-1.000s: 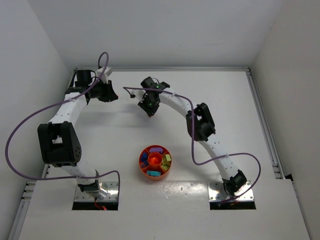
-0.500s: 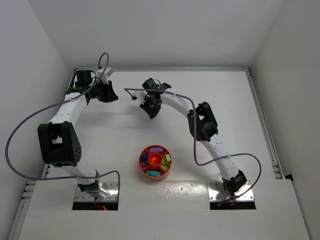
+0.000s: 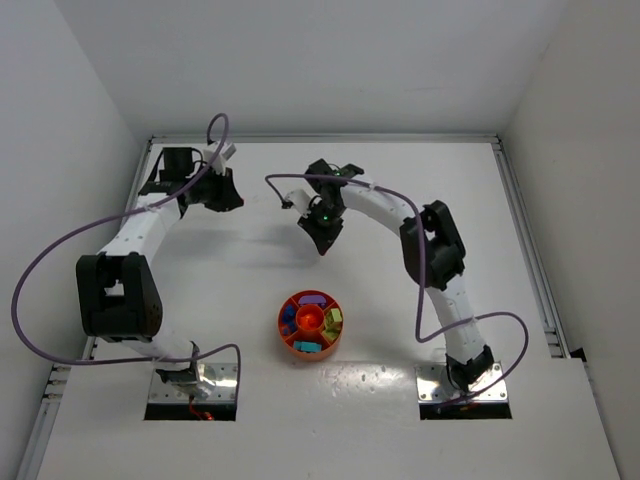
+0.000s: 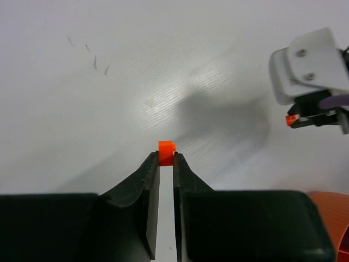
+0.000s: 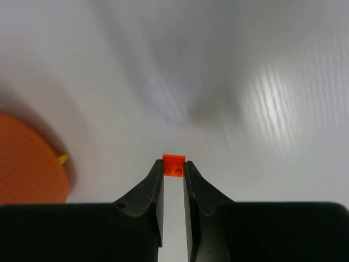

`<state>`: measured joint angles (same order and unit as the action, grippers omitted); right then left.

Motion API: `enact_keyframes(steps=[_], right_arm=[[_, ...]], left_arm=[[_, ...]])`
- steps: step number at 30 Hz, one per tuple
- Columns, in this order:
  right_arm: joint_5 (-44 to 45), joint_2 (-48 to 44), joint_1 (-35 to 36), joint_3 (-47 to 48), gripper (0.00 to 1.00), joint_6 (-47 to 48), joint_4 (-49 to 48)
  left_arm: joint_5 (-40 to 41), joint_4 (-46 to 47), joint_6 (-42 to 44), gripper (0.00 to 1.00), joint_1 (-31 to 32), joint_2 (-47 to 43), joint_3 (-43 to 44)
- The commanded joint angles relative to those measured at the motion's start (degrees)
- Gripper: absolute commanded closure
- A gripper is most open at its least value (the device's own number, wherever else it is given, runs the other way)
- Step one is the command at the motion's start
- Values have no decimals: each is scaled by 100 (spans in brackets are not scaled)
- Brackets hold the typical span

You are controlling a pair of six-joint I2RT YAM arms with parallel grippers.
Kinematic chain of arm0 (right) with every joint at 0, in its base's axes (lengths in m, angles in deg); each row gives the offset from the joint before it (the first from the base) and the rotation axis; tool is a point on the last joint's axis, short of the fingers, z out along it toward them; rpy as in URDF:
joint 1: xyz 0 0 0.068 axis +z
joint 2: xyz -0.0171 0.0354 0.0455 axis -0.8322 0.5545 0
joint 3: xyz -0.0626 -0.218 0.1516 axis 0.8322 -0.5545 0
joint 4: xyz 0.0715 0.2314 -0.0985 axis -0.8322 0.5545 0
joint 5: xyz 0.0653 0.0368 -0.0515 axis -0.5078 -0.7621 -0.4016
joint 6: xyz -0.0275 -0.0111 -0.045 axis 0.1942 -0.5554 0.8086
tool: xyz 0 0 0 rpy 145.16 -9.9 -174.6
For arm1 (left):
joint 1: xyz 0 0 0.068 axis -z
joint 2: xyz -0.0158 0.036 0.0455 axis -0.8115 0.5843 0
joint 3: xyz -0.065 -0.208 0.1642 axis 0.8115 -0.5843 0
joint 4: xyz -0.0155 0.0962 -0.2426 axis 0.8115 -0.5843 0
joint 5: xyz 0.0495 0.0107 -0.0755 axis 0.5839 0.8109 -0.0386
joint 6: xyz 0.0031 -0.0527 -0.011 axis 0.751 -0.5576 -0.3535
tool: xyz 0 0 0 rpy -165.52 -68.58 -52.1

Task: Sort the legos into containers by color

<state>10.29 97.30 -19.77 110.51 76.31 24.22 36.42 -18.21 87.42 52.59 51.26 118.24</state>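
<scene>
My right gripper is holding the orange-red brick and should next bring it back above the tray's centre cup (image 3: 310, 318) and let go of it, because the wedges have other colors in them.
The round orange-red divided tray (image 3: 286, 338) sits near the front centre, with blue, purple, yellow-green and teal bricks in its wedges. My left gripper (image 4: 166, 158) is shut on a tiny orange-red brick (image 4: 166, 149) and is held above the table at the far left (image 3: 222, 194). My right gripper (image 5: 174, 168) is shut on another orange-red brick (image 5: 174, 165) and hangs over the table behind the tray (image 3: 325, 232). The right gripper (image 4: 319, 112) with its brick also shows in the left wrist view. The tray's edge shows in both wrist views (image 4: 332, 215) (image 5: 27, 164).
White walls close in the table at the back and both sides. Purple cables (image 3: 40, 260) loop from both arms (image 3: 450, 320). A rail (image 3: 530, 250) runs along the right edge.
My right gripper has moved right and nearer, toward the tray, carrying its brick. My left gripper has shifted a little to the right.
</scene>
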Motion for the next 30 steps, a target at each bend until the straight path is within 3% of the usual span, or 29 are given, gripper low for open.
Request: enact_keyframes(steps=[1, 8, 16, 30], right_arm=[[-460, -973, -148, -299, 100, -47, 192], [-1154, -2360, -262, -1211, 100, 128, 359], [-1577, -3900, -87, -2601, 100, 111, -325], [-1165, -4112, 1055, -3077, 100, 287, -1117]], left_arm=[[69, 222, -213, 100, 112, -375, -103], [69, 275, -775, 100, 165, -542, -490], [-54, 459, -1391, 100, 217, -481, -543], [60, 65, -1191, 100, 270, -1236, -753]])
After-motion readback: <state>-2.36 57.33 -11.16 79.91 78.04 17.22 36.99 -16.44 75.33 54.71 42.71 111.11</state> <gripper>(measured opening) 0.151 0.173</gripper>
